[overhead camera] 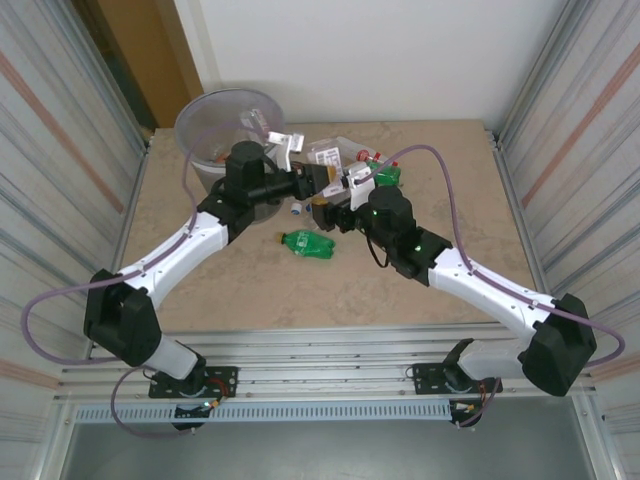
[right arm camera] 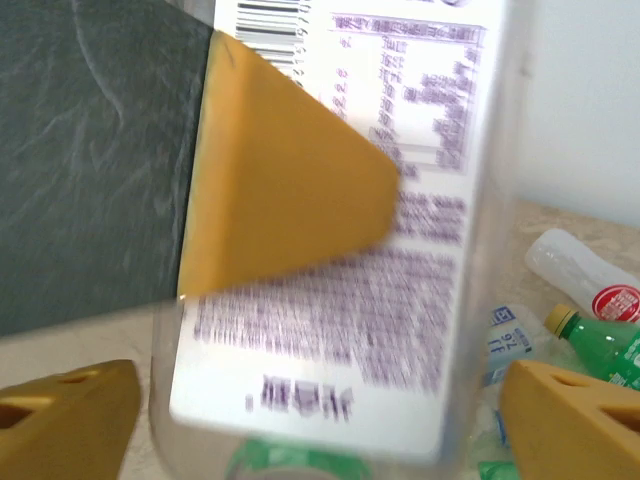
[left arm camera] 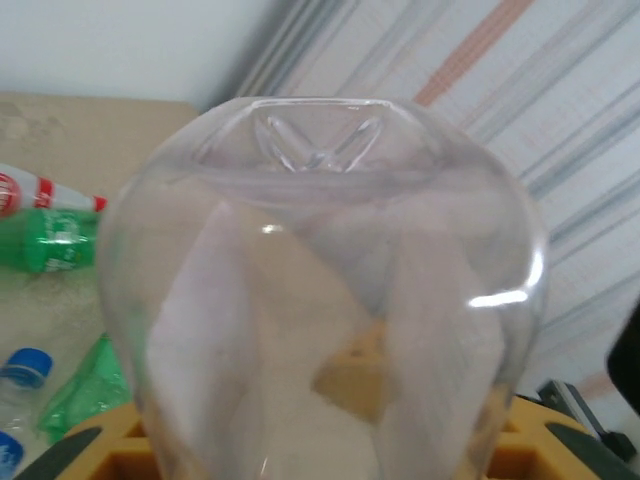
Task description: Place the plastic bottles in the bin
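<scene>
My left gripper will next move outward and across until it is over the bin's opening (overhead camera: 218, 122), and let go of the clear bottle there. My right gripper is standing open around the bottle.
A clear plastic bottle (right arm camera: 330, 310) with a white, purple-printed label hangs between the two grippers over mid-table (overhead camera: 348, 180). My left gripper (overhead camera: 318, 182) is shut on it. In the left wrist view its clear base (left arm camera: 330, 250) hides most of the orange fingers (left arm camera: 100, 450). My right gripper (overhead camera: 345, 200) stands open, with its fingertips (right arm camera: 575, 410) wide on either side of the bottle. One of the left gripper's orange fingers (right arm camera: 280, 180) presses on the label. The bin (overhead camera: 230, 125) stands at the far left, behind the left arm.
A green bottle (overhead camera: 308, 243) lies alone on the table in front of the grippers. Several more bottles (overhead camera: 360, 160) are piled behind them, right of the bin. Corrugated walls close in both sides of the table.
</scene>
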Robot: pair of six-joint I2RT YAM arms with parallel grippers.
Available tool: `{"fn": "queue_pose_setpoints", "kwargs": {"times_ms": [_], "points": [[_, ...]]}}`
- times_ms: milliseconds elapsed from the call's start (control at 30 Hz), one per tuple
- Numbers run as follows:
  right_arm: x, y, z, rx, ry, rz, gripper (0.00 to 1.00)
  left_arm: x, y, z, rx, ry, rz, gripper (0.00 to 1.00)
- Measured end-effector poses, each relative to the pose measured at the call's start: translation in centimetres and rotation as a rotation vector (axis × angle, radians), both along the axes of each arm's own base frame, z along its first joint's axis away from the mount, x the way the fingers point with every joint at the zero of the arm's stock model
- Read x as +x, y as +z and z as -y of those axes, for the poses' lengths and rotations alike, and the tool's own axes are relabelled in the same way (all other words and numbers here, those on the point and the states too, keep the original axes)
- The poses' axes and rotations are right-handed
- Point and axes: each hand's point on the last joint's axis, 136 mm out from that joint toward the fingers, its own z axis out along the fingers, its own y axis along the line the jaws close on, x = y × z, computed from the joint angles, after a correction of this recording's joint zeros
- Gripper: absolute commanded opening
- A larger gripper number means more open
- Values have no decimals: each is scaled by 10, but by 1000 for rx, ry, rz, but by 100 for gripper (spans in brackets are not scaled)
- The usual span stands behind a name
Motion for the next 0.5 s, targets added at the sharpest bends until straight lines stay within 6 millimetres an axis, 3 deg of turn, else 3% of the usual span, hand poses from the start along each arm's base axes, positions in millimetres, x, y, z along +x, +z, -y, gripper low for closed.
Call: {"fn": "queue_pose_setpoints", "kwargs": {"times_ms": [233, 500], "points": [[-7, 19, 15, 30, -33, 40, 98, 20, 13, -39, -21, 139, 21, 7], [-12, 29, 44, 65, -143, 45, 98, 45, 50, -111, -72, 355, 92, 7]]}}
